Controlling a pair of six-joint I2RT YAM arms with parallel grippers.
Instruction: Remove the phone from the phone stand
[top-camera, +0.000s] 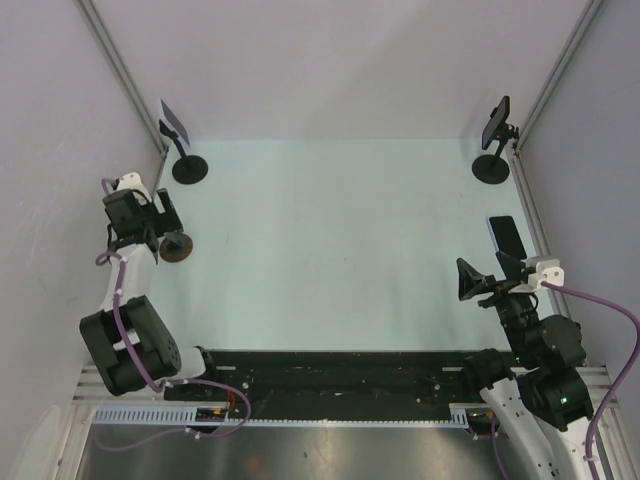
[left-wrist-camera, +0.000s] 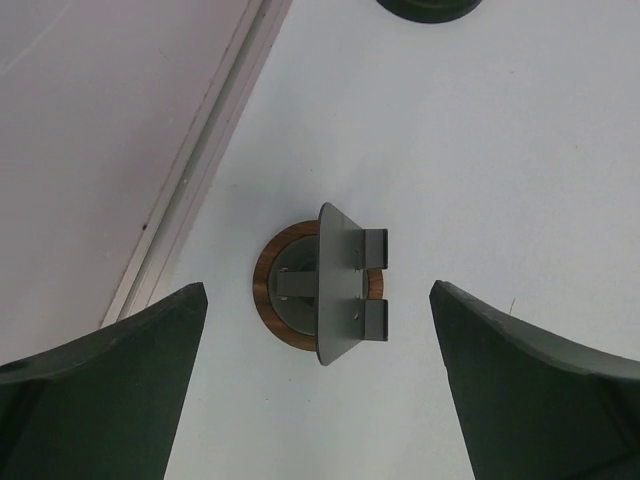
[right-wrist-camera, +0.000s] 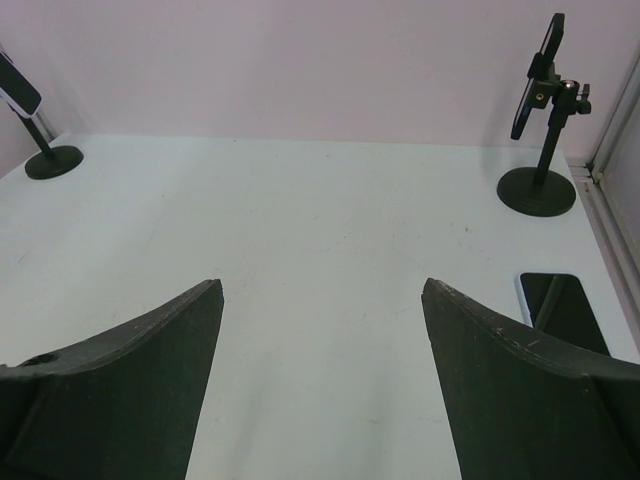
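The small stand below is empty. I need to raise my left gripper next, tilt it up and move it outward onto the near edge of the lilac-cased phone on its tall stand.
A small phone stand (left-wrist-camera: 322, 285) with a round wooden base and a grey plate stands empty near the table's left edge (top-camera: 178, 247). My left gripper (left-wrist-camera: 318, 290) is open, above the stand and apart from it, with the stand between the fingers; it also shows in the top view (top-camera: 163, 227). A black phone (top-camera: 507, 235) lies flat on the table near the right edge, and shows in the right wrist view (right-wrist-camera: 565, 310). My right gripper (right-wrist-camera: 322, 285) is open and empty, just left of and nearer than the phone (top-camera: 487, 272).
Two tall black stands on round bases hold small phone-like devices at the back corners: one at back left (top-camera: 176, 130) (right-wrist-camera: 25, 95), one at back right (top-camera: 495, 125) (right-wrist-camera: 540, 85). Grey walls and metal rails border the white table (top-camera: 330, 240).
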